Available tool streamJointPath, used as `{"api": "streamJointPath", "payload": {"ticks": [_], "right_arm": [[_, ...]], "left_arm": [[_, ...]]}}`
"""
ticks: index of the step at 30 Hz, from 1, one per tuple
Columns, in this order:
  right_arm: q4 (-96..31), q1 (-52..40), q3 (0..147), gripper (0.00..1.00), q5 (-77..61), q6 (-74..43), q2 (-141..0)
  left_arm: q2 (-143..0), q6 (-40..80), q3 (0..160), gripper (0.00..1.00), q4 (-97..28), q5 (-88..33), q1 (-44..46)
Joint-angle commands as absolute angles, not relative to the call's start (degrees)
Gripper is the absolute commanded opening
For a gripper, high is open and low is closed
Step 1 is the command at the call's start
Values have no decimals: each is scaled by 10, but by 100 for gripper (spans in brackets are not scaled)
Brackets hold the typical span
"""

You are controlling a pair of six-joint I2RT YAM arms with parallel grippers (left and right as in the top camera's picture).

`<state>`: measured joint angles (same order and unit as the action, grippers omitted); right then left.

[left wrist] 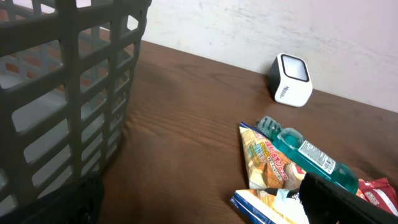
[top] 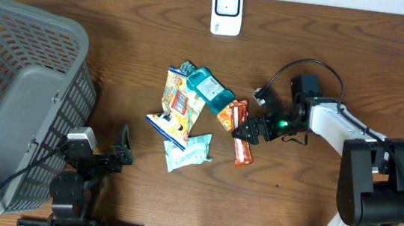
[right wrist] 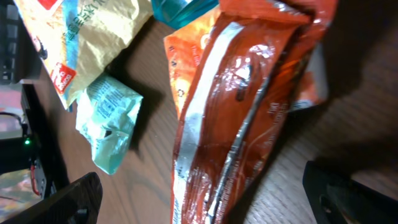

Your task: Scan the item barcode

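Note:
My right gripper should lower to the side edge of the orange-red foil packet, lying flat and untouched between my fingertips, and close with one finger under that edge and one over it.
A white barcode scanner (top: 227, 10) stands at the table's far edge and also shows in the left wrist view as the scanner (left wrist: 291, 79). An orange-red foil packet (top: 241, 153) lies at the right side of a pile of items. My right gripper (top: 249, 131) is open just over it. In the right wrist view the packet (right wrist: 236, 124) lies flat on the wood between the spread fingers (right wrist: 68, 202), and neither finger touches it. My left gripper (top: 119, 153) is open near the front left, with nothing in it.
The pile holds a teal bottle (top: 208, 86), a yellow snack bag (top: 181, 99), a blue-edged bag (top: 170, 127) and a small pale teal packet (top: 189, 151). A grey mesh basket (top: 16, 93) fills the left side, close to the left arm.

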<state>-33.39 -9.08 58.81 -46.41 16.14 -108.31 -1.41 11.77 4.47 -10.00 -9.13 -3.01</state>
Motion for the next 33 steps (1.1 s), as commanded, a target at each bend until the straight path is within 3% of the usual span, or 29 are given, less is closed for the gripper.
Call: {"api": "streamJointPath", "payload": {"ticks": [1, 9, 14, 22, 24, 27, 30, 33], "right_arm": [[-336, -102, 572, 99, -447, 167, -1125], [-366, -108, 573, 89, -451, 168, -1245], [-410, -96, 588, 76, -428, 196, -1274], [-415, -89, 588, 77, -375, 216, -1274], [-410, -92, 588, 66, -367, 215, -1274], [-401, -100, 588, 35, -340, 215, -1274], [-395, -109, 588, 26, -323, 215, -1274], [-392, -113, 588, 6, -318, 215, -1274]], "left_arm": [[-14, 117, 36, 100, -115, -101, -31], [-14, 117, 36, 100, -115, -101, -31], [-14, 117, 36, 100, -115, -100, -31], [-14, 117, 36, 100, -115, -101, -31], [-14, 117, 36, 100, -115, -101, -31], [-14, 117, 36, 100, -115, -101, -31], [-14, 117, 36, 100, -115, -101, -31], [-14, 117, 36, 100, -115, -101, -31]]}}
